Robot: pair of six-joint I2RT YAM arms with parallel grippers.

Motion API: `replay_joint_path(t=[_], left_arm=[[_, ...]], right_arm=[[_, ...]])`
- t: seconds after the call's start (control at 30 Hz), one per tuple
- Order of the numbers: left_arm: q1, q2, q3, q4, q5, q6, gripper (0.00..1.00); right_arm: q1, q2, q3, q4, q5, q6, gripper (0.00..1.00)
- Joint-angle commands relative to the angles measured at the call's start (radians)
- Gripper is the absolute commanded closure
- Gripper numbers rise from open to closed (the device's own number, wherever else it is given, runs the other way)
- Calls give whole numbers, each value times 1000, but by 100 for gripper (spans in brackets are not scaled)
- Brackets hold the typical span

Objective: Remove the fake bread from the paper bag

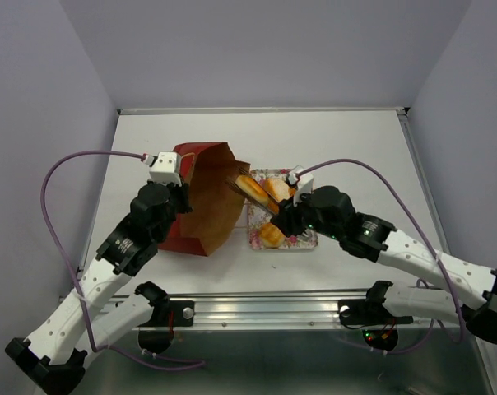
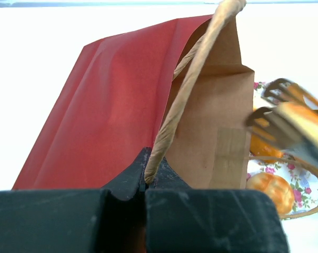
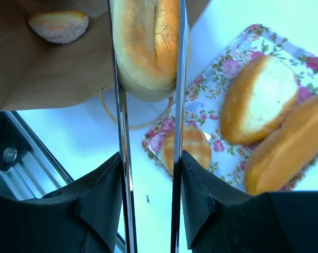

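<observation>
The tongs in my right gripper move away from the bag's opening next, bringing the bread [image 3: 147, 45] down onto the tray already holding pastries.
The paper bag [image 1: 201, 206], red outside and kraft inside, lies tilted with its mouth toward the tray. My left gripper [image 1: 177, 186] is shut on its cord handle [image 2: 186, 87] and holds the mouth up. My right gripper [image 1: 284, 216] is shut on metal tongs [image 3: 120, 105], which clamp a ring-shaped golden fake bread [image 3: 147, 45] just outside the bag's mouth; it also shows in the top view [image 1: 250, 188]. One small sugared bun [image 3: 59, 26] lies inside the bag [image 3: 53, 74]. Three pastries lie on the tray: a round bun [image 3: 193, 148] and two longer loaves [image 3: 259, 100].
The floral tray [image 1: 304, 239] sits right of the bag, under the tongs. The bag's second cord handle [image 3: 132, 125] lies on the white table between bag and tray. A metal rail [image 1: 257, 309] runs along the table's near edge.
</observation>
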Motion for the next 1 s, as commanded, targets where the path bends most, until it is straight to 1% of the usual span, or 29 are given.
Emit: replay_joint_path(t=[0.0, 0.03, 0.07, 0.1, 0.2, 0.27, 0.43, 0.47, 0.57, 0.63, 0.67, 0.73, 0.77, 0.83, 0.87, 0.9, 0.97], left_arm=[[-3, -35, 15, 50, -73, -21, 100], [-3, -37, 13, 48, -68, -26, 100], [-3, -38, 13, 47, -59, -25, 100], [-3, -38, 12, 47, -58, -24, 100], [-3, -35, 10, 48, -90, -34, 100], [-3, -26, 12, 53, -113, -37, 100], [-3, -26, 9, 63, -108, -43, 100], [-3, -26, 9, 65, -105, -43, 100], [-3, -27, 9, 67, -105, -41, 100], [-3, -29, 10, 65, -93, -38, 100], [-3, -31, 10, 65, -84, -37, 100], [-3, -37, 9, 67, -61, -29, 100], [-3, -40, 7, 68, -32, -25, 100], [-3, -50, 3, 76, 25, 3, 100], [-3, -54, 0, 80, 93, 11, 100], [-1, -61, -8, 91, 118, 12, 100], [-3, -63, -13, 96, 160, 23, 100]], right_arm=[[-6, -152, -28, -66, 135, 74, 94], [-6, -166, -38, -78, 177, 90, 94], [-6, -172, -44, -82, 276, 100, 93], [-6, -171, -48, -95, 321, 111, 93], [-6, -143, -50, -114, 398, 134, 91], [-6, -97, -44, -115, 398, 142, 88], [-6, -16, -39, -118, 384, 186, 82], [-6, 5, -41, -117, 381, 197, 78], [-6, 33, -50, -120, 375, 226, 73], [-6, 47, -67, -124, 361, 239, 63], [-6, 47, -72, -128, 352, 243, 53], [-6, 39, -88, -135, 323, 240, 43], [-6, 35, -95, -138, 308, 233, 41], [-6, 12, -108, -141, 280, 229, 35], [-6, 4, -108, -143, 275, 225, 34], [-6, -10, -104, -147, 269, 220, 29], [-6, -20, -98, -149, 263, 214, 27]])
